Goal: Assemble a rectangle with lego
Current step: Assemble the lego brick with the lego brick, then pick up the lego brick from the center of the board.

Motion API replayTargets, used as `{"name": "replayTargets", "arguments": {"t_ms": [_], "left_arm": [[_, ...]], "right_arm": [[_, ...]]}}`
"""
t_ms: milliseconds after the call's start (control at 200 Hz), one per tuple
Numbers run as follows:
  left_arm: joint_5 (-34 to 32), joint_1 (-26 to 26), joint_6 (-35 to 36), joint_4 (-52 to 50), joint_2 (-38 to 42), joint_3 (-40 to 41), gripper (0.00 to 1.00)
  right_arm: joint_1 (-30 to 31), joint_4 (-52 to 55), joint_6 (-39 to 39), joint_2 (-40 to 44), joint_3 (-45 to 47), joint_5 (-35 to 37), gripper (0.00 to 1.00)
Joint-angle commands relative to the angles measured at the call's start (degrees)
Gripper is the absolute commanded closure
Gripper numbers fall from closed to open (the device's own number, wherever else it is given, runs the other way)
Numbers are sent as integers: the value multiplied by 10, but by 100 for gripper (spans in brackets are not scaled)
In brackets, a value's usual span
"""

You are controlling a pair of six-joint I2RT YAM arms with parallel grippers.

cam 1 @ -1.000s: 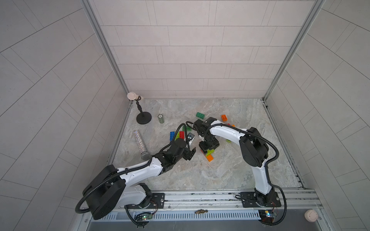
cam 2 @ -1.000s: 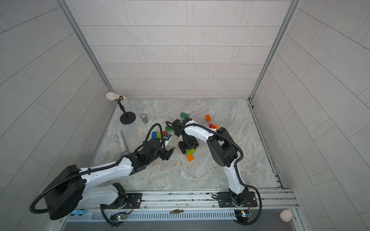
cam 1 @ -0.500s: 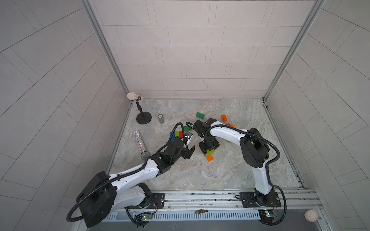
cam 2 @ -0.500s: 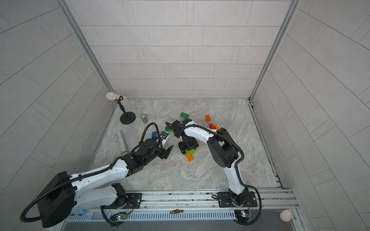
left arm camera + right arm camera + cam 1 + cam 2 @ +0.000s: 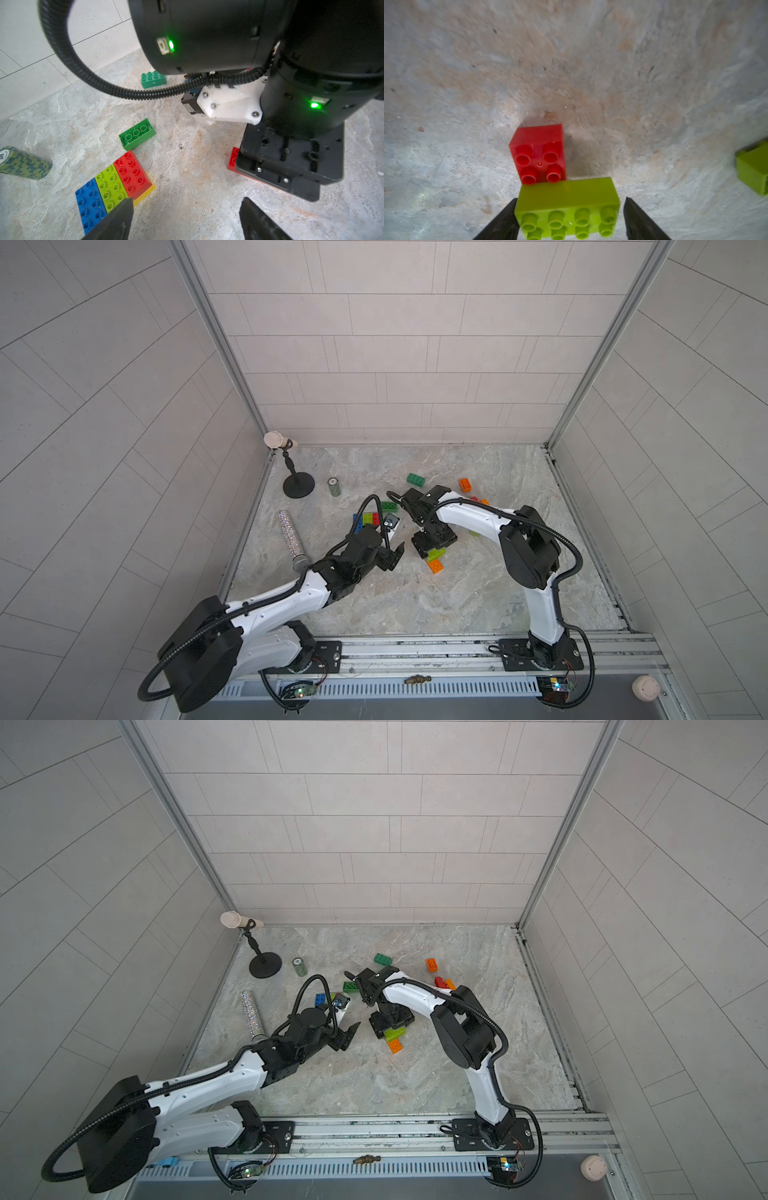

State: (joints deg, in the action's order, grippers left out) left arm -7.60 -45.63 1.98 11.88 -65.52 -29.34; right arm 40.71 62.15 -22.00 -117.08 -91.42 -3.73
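I will next raise my right gripper clear of the lime brick that is already set across another red one, then reach outward and go down, because the far red brick is farther outward.
My right gripper is open and straddles a lime lego brick, with a gap showing at one finger. That brick lies across the end of a red brick. In both top views the right gripper points down over the lime brick, and an orange brick lies just in front. My left gripper is open and empty over bare floor. Beside it is a joined row of blue, lime and red bricks on a yellow brick.
Loose bricks lie around: two dark green, orange, red, another lime. At the left stand a desk lamp and a green can. A glittery tube lies there too. Walls enclose three sides.
The right gripper's jaws have spread apart around the lime brick, which stays where it was. The left arm has barely shifted.
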Motion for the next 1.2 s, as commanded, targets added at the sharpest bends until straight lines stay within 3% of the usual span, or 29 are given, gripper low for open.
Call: {"name": "replayTargets", "arguments": {"t_ms": [0, 195, 375, 525, 791, 1196], "left_arm": [[-4, 2, 2, -6, 9, -16, 15], [-15, 2, -1, -11, 12, -25, 15], [-15, 1, -5, -31, -36, -77, 15], [28, -6, -1, -50, -108, -145, 15], [51, -11, -29, -87, -192, -225, 16], [43, -10, -58, -75, -193, -192, 16]], "right_arm": [[-4, 8, -1, 53, 1, 14, 16], [-38, 5, 6, 109, 10, -15, 17], [-166, -78, -5, 179, 79, -25, 31], [-250, -140, -8, 161, 106, 14, 40], [-266, -150, 19, 28, 7, 81, 45], [-257, -101, 57, -108, -128, 134, 49]]}}
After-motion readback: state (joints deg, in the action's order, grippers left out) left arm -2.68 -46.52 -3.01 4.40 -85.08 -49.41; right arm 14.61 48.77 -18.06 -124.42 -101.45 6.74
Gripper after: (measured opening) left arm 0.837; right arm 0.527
